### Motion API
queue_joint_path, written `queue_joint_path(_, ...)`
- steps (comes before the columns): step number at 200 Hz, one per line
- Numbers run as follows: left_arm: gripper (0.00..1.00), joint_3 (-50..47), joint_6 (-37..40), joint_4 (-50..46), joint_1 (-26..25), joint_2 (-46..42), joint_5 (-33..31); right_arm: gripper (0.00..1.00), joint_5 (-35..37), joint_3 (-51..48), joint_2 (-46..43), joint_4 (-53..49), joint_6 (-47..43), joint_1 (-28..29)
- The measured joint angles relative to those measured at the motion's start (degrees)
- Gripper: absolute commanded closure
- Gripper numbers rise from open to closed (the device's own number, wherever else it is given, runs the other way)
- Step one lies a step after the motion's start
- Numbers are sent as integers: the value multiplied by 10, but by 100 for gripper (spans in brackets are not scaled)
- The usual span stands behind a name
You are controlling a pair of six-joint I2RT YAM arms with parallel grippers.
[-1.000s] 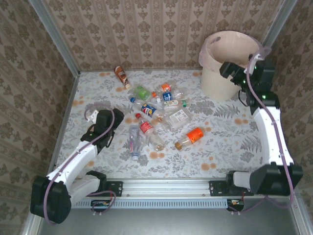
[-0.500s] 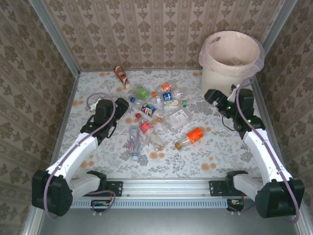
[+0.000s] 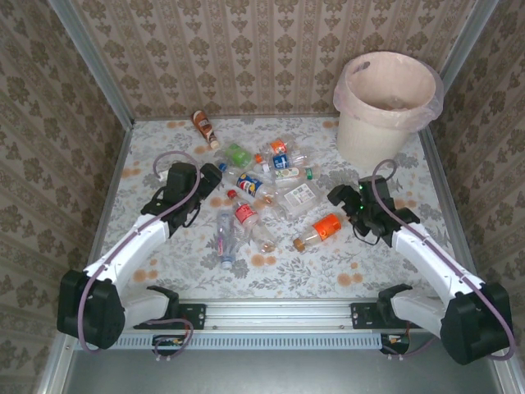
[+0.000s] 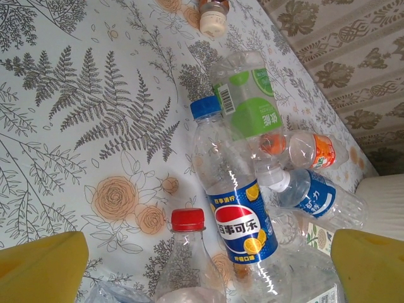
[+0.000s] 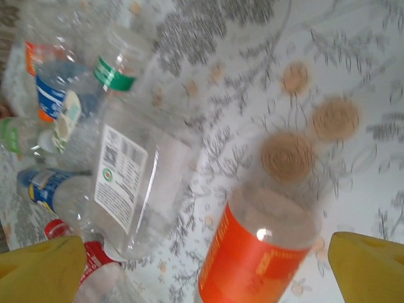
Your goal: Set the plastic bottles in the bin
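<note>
I should move my right gripper down and back next, onto the orange label near the bottle's base (image 3: 330, 224) (image 5: 262, 249). That end of the bottle is closest to the gripper's open fingers.
Several plastic bottles (image 3: 262, 197) lie in a loose heap mid-table. The bin (image 3: 385, 123), a cream bucket with a pinkish liner, stands at the back right. My left gripper (image 3: 212, 176) hovers open at the heap's left edge; between its yellow fingertips (image 4: 38, 265) lie a red-capped clear bottle (image 4: 188, 252) and a blue Pepsi-labelled one (image 4: 237, 221). My right gripper (image 3: 338, 197) is open just right of the orange-labelled bottle (image 3: 326, 227). That orange bottle (image 5: 252, 265) sits between the yellow fingers (image 5: 372, 265), with a clear white-labelled bottle (image 5: 126, 183) beside it.
A brown bottle (image 3: 204, 127) lies apart near the back wall. A green-labelled bottle (image 4: 249, 101) and a blue-labelled one (image 4: 315, 196) lie beyond the Pepsi bottle. Patterned walls and metal rails close in the table on three sides. Bare floral cloth stretches along the front.
My right arm has swung down from the bin's rim to the orange-labelled bottle. The left gripper has moved right, up to the heap. Both stayed open.
</note>
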Motion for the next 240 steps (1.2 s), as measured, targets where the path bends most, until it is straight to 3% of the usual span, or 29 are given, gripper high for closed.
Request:
queue_joint_path(77, 0, 0, 0, -3, 0, 0, -4, 7, 3, -74, 31, 26, 160, 39)
queue_joint_path(170, 0, 0, 0, -3, 0, 8, -4, 7, 3, -72, 115, 101, 234, 88)
queue_joint_path(240, 0, 0, 0, -3, 1, 8, -4, 9, 3, -51, 155, 88, 236, 91)
